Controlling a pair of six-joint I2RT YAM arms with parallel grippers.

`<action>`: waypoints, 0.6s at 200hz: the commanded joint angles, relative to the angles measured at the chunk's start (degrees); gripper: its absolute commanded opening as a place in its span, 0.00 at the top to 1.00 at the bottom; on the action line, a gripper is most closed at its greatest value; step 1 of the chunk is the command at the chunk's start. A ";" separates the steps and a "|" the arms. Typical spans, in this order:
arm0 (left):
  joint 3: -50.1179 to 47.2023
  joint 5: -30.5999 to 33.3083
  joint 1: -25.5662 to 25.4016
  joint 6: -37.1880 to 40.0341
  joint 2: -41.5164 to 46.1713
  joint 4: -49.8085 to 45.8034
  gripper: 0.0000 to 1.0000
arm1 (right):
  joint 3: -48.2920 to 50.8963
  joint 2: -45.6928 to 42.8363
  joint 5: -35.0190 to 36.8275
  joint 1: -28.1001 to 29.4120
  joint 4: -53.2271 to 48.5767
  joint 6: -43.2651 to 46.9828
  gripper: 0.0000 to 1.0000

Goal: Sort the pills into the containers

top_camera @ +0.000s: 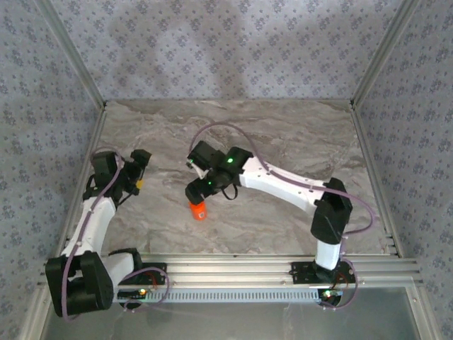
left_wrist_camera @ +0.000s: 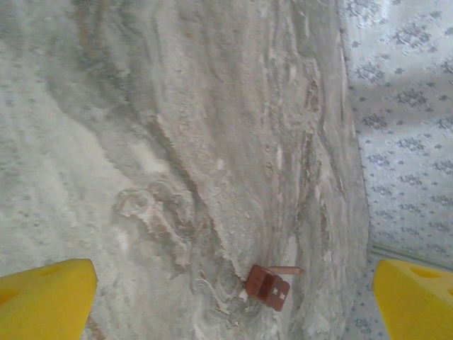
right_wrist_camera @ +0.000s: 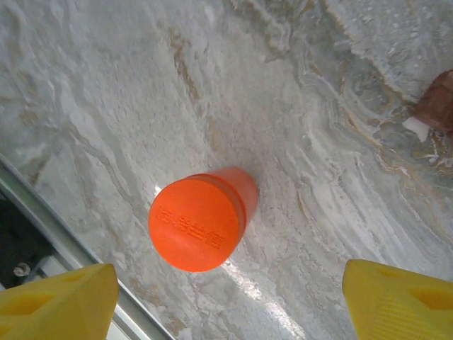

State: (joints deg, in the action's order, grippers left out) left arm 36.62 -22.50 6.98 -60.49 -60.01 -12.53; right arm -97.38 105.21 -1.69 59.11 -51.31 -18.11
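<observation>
The bottle stands upright below my right gripper's empty fingers. My right gripper will move down toward the orange bottle's embossed cap (top_camera: 199,212) (right_wrist_camera: 195,224) and close with a fingertip on each side.
The bright orange bottle (top_camera: 199,210) stands upright on the marble table, its embossed cap (right_wrist_camera: 192,224) facing the right wrist camera. My right gripper (top_camera: 198,190) hovers just above it, open (right_wrist_camera: 226,304), with the yellow fingertips (right_wrist_camera: 56,304) spread wide and nothing between them. The containers, a small dark reddish-brown strip (left_wrist_camera: 268,287), lie ahead of my open left gripper (left_wrist_camera: 233,308), apart from its fingers (left_wrist_camera: 42,297). One compartment looks open with pale specks inside. Part of the strip (right_wrist_camera: 437,106) also sits at the right wrist view's edge, a white bit (right_wrist_camera: 414,128) beside it. My left gripper (top_camera: 139,177) is at the table's left.
An aluminium rail (right_wrist_camera: 64,241) runs along the near table edge close to the bottle. Patterned fabric walls (left_wrist_camera: 403,142) enclose the table on three sides, and metal frame posts (top_camera: 78,64) rise at the back corners.
</observation>
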 commanded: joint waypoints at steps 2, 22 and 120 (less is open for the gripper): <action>0.16 -1.34 0.56 1.06 1.19 -0.36 0.00 | -3.41 4.89 5.01 1.45 -8.05 1.61 0.16; 0.28 -2.30 0.57 1.58 0.69 -0.14 0.00 | -5.07 7.56 3.50 1.88 -7.66 1.72 0.17; 0.27 -4.41 0.62 2.66 -0.15 0.66 0.00 | -10.06 13.34 1.58 3.24 -7.52 1.48 0.16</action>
State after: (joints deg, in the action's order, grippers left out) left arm 36.18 -25.15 7.29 -59.13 -59.79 -12.91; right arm -105.69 116.79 -0.60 61.63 -56.27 -17.06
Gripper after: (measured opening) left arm 0.997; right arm 0.841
